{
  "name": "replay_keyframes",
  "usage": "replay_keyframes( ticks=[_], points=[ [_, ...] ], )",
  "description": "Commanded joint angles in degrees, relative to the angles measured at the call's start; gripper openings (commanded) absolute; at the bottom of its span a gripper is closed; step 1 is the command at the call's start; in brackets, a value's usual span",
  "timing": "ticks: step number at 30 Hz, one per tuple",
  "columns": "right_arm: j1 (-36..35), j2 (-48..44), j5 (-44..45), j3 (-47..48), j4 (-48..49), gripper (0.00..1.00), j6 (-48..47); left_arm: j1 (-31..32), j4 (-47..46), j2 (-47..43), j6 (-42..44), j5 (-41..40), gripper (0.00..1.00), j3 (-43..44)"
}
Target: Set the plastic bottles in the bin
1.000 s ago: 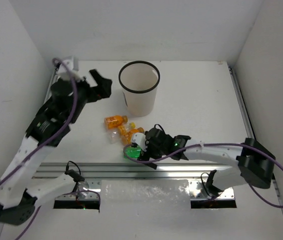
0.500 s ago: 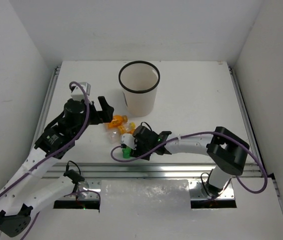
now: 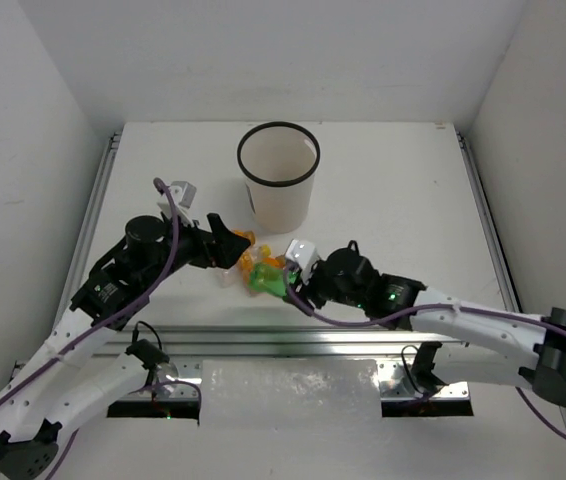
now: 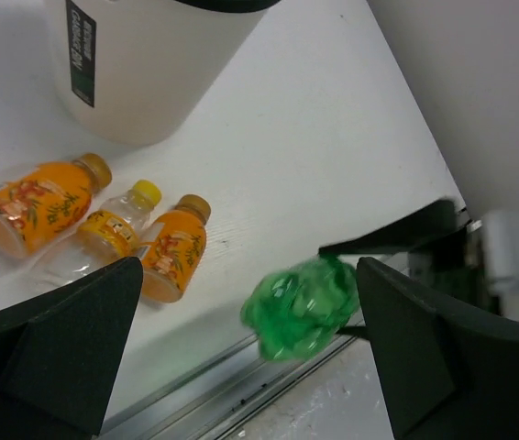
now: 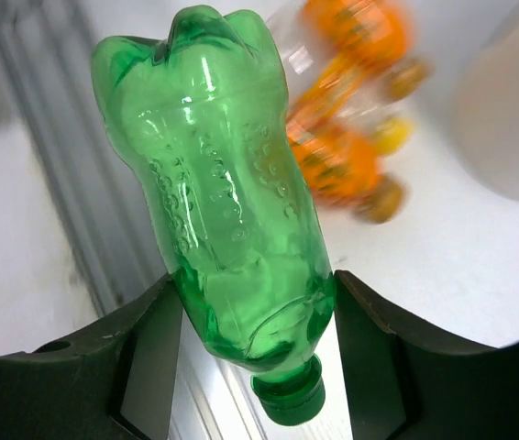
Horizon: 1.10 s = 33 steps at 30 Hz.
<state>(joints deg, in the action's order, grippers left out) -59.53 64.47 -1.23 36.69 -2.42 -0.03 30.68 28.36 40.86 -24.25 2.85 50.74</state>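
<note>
My right gripper lifts the green bottle (image 3: 261,281) next, moves outward over the bin's opening (image 3: 279,154) and releases, since the bin's opening stands outward and higher.
My right gripper (image 5: 259,353) is shut on the green bottle (image 5: 218,202), gripping it near the neck with the cap toward the camera. In the top view this green bottle (image 3: 261,281) hangs just above the table, by the front rail. Two orange bottles (image 4: 30,202) (image 4: 172,252) and a clear one with a yellow cap (image 4: 113,229) lie in a cluster (image 3: 263,263) in front of the bin (image 3: 278,190). My left gripper (image 3: 229,246) is open and empty, hovering just left of that cluster. Its fingers (image 4: 58,357) frame the bottles.
An aluminium rail (image 3: 293,335) runs along the table's front edge, right below the green bottle. White walls close in the table on three sides. The right arm (image 3: 443,315) stretches across the front right.
My right gripper has shut on the green bottle and carried it up off the table, slightly right. The left arm has swung down from beside the bin to the orange bottles.
</note>
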Motion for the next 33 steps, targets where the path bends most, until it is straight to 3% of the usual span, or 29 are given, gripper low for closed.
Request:
replay_keyframes(
  ticks=[1,3,7,14,18,20,21,22,27,29,32,33],
  points=[
    [2.57,-6.53,9.40,4.78,4.44,0.28,11.37,0.09,-5.60,-2.09,-3.52,2.27,1.00,-1.08],
    [5.63,-6.81,11.68,10.03,2.42,0.28,12.33,0.09,-3.33,-3.86,-5.53,-6.05,1.00,-1.34],
    [14.42,-0.50,9.25,22.61,-3.90,0.29,11.55,0.09,-0.15,-2.20,-5.90,-11.11,1.00,-2.83],
    [24.80,25.39,4.32,53.96,-12.86,0.32,5.23,0.09,1.69,0.80,-5.63,-14.09,1.00,-4.25],
    [26.39,37.35,1.50,67.08,-17.43,0.41,2.15,0.09,3.19,1.94,-4.23,-14.80,1.00,-3.55],
    [26.74,40.90,1.50,74.21,-21.74,0.55,2.14,0.09,4.77,2.21,-3.18,-15.51,1.00,-2.67],
    [26.66,42.22,1.59,75.36,-22.19,0.82,2.40,0.09,4.78,2.20,-2.65,-15.51,1.00,-2.49],
    [26.57,42.32,1.50,76.59,-22.28,0.98,2.75,0.09,4.69,2.12,-1.25,-14.81,1.00,-2.49],
    [26.66,37.25,1.15,78.54,-24.91,0.99,7.58,0.17,1.27,5.70,3.59,-2.69,1.00,-2.93],
    [26.66,33.99,4.82,76.53,-26.41,0.99,8.81,0.52,1.00,8.34,4.30,1.00,1.00,-2.67],
    [26.66,23.81,7.21,65.30,-26.42,0.99,10.75,5.69,1.17,16.33,3.95,-2.84,0.99,-0.12],
    [26.66,17.42,6.95,57.09,-24.85,0.99,11.36,9.02,1.43,21.49,3.43,-5.29,0.99,2.23]
  ],
)
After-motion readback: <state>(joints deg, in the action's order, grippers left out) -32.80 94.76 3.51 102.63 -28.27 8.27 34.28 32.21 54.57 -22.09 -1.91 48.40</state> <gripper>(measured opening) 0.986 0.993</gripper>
